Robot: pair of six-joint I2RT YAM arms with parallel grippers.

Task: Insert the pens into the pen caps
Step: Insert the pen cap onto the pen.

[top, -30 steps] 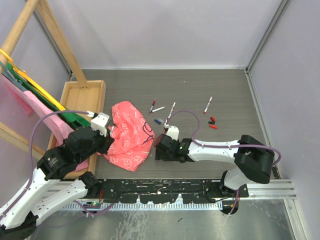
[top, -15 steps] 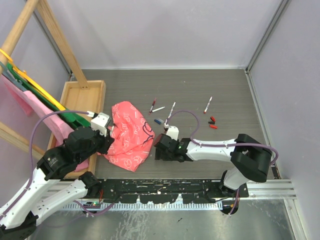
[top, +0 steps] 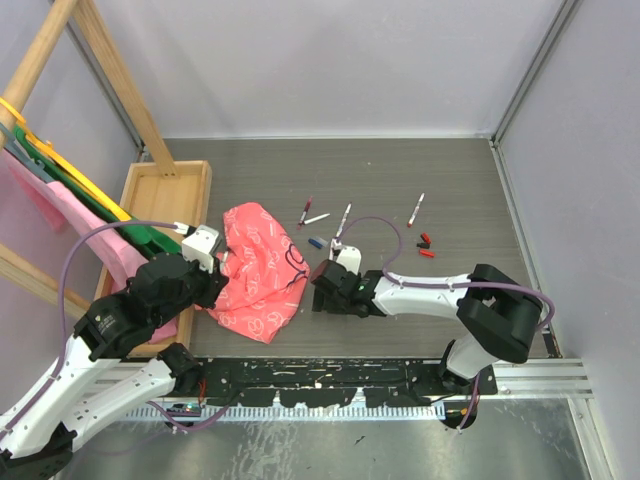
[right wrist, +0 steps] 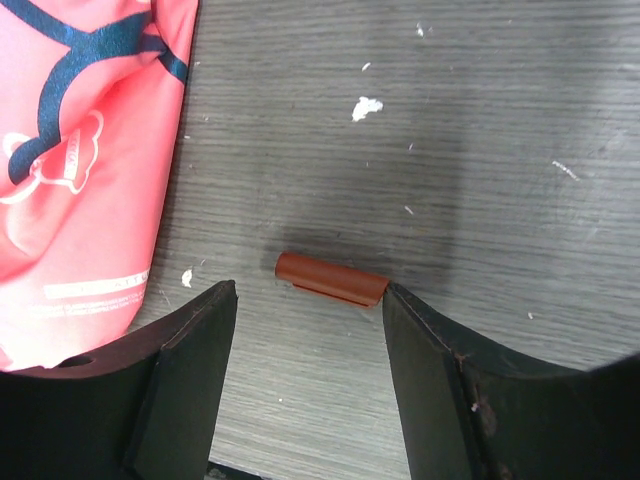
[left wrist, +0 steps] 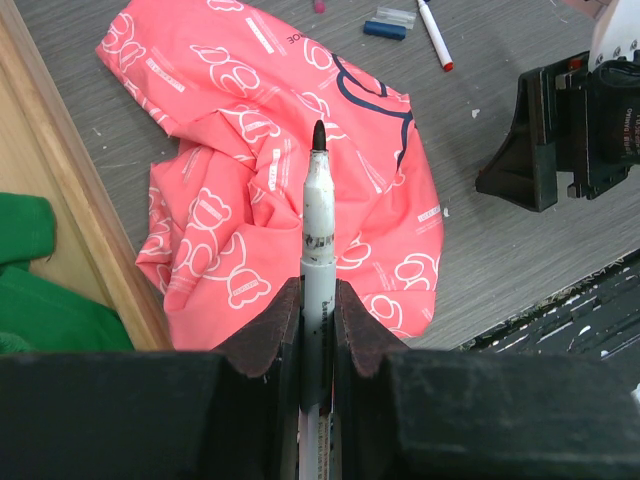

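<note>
I will sweep my right gripper toward the pink cloth next, swinging the dark red cap's touched end (right wrist: 372, 288) around. Then I will turn my right gripper to straddle the cap, as it lies crosswise now.
My left gripper (left wrist: 318, 300) is shut on a white-barrelled pen (left wrist: 318, 215) with a black tip. It holds the pen pointing forward above the pink cloth (left wrist: 250, 150). My right gripper (right wrist: 310, 300) is open, low over the table. A dark red cap (right wrist: 330, 279) lies flat just beyond its fingertips, its right end touching the right finger (right wrist: 420, 350). In the top view, my right gripper (top: 323, 290) sits beside the cloth (top: 255, 275). Several pens (top: 343, 220) and a blue cap (top: 316, 242) lie beyond it. Red and black caps (top: 425, 245) lie to the right.
A wooden tray (top: 165, 200) stands left of the cloth, holding green and pink items. A slanted wooden frame (top: 120, 90) is at the far left. In the left wrist view, the blue cap (left wrist: 385, 29) and a red-tipped pen (left wrist: 435, 35) lie beyond the cloth.
My right gripper has shifted slightly away from the arm bases and to the right. The left arm has not moved.
</note>
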